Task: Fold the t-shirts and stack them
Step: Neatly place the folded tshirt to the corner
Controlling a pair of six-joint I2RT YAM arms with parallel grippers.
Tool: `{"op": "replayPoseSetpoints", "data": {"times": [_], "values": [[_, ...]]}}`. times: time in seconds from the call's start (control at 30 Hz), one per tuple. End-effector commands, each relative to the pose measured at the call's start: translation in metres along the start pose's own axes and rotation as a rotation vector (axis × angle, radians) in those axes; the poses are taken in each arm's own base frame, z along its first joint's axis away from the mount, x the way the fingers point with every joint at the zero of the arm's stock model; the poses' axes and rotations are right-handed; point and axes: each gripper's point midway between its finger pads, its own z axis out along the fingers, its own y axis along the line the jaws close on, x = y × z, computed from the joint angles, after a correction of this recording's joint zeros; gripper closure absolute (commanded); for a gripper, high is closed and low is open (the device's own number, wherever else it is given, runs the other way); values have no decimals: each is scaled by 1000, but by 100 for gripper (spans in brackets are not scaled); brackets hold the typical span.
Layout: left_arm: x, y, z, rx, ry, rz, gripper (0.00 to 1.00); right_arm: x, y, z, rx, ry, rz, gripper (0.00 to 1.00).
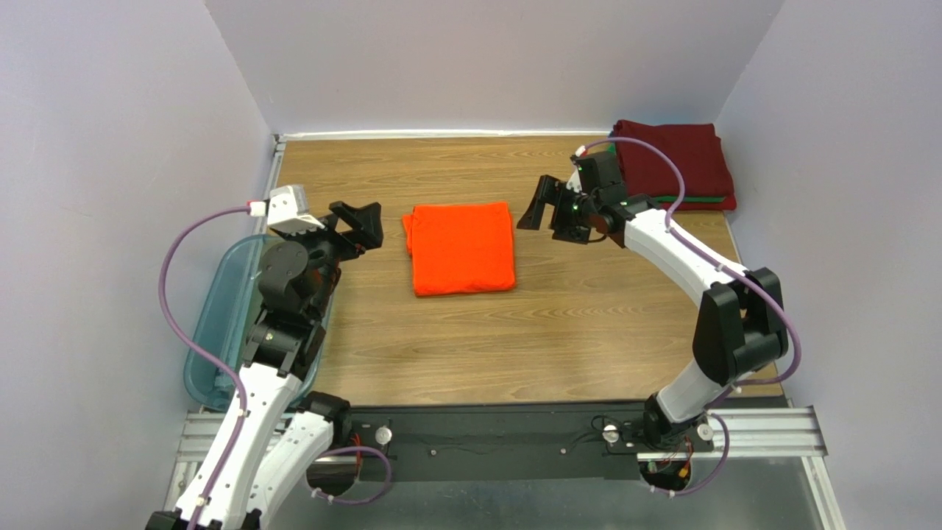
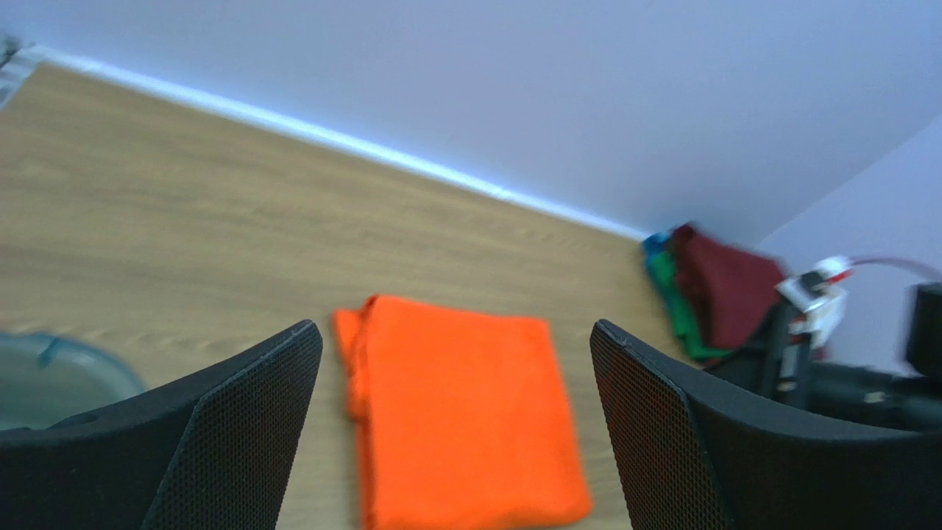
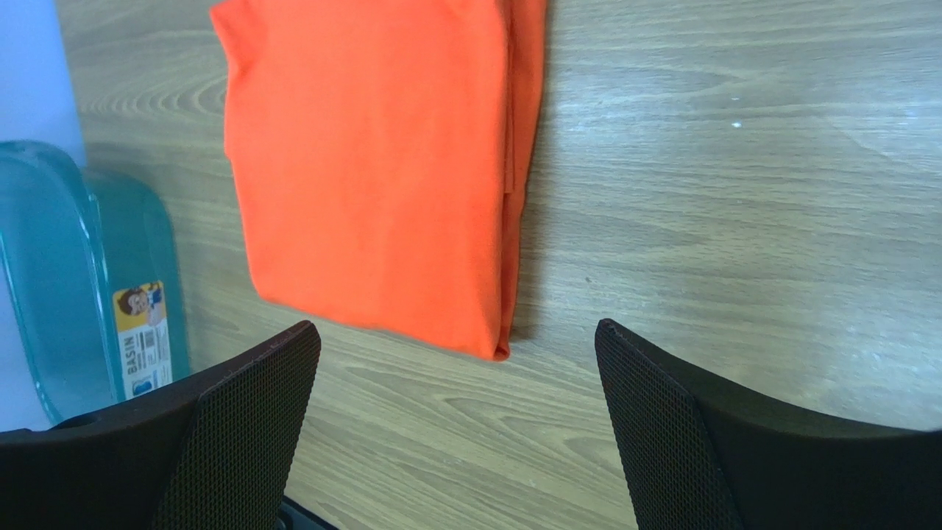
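Note:
The orange t-shirt's stack-side edge is below my right gripper, and the t-shirt's folded layers show there. My right gripper will move down and to its left in the top view toward that edge next.
An orange t-shirt (image 1: pixel 461 247), folded into a rectangle, lies flat at the table's middle; it also shows as the orange t-shirt (image 2: pixel 459 414) and the orange t-shirt (image 3: pixel 370 166) in the wrist views. At the back right corner sits a stack of folded t-shirts (image 1: pixel 677 163), dark maroon on top with green beneath, seen too as the stack (image 2: pixel 719 289). My left gripper (image 1: pixel 359 224) hovers just left of the orange shirt, open and empty. To that shirt's right my right gripper (image 1: pixel 544 207) is raised, also open and empty.
A translucent blue-grey plastic bin (image 1: pixel 227 320) stands along the table's left edge under the left arm; the bin (image 3: pixel 77 276) carries a label. Grey walls enclose the table on three sides. Bare wood (image 1: pixel 531 342) lies in front of the orange shirt.

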Motion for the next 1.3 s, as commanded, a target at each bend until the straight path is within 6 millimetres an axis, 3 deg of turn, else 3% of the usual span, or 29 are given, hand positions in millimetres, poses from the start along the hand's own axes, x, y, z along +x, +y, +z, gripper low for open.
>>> {"op": "replayPoseSetpoints", "data": {"times": [0.0,0.07,0.17,0.2,0.33,0.37,0.47,0.6,0.9,1.07,1.27], "values": [[39,45,-1,-159,129,168,2,12,1,19,-60,39,-25,0],[46,51,-2,-161,137,211,2,10,-2,29,-23,7,-50,0],[39,52,-6,-168,89,192,2,4,-4,43,34,-45,-121,0],[33,45,-8,-131,63,192,2,6,-4,49,39,-36,-131,0],[25,46,-17,-128,3,174,2,12,-10,80,108,-20,-168,0],[35,47,-17,-107,19,185,2,19,-8,94,114,0,-181,0],[39,43,-19,-64,23,206,2,21,-1,114,122,3,-232,0],[41,46,-16,-80,29,219,2,16,-3,130,188,-34,-263,0],[36,52,-17,-96,10,304,2,33,-11,147,206,2,-266,1],[33,43,-17,-43,-9,303,2,50,-14,152,180,45,-273,7],[33,43,-16,-42,-8,321,2,65,-17,158,160,86,-278,30]]}}
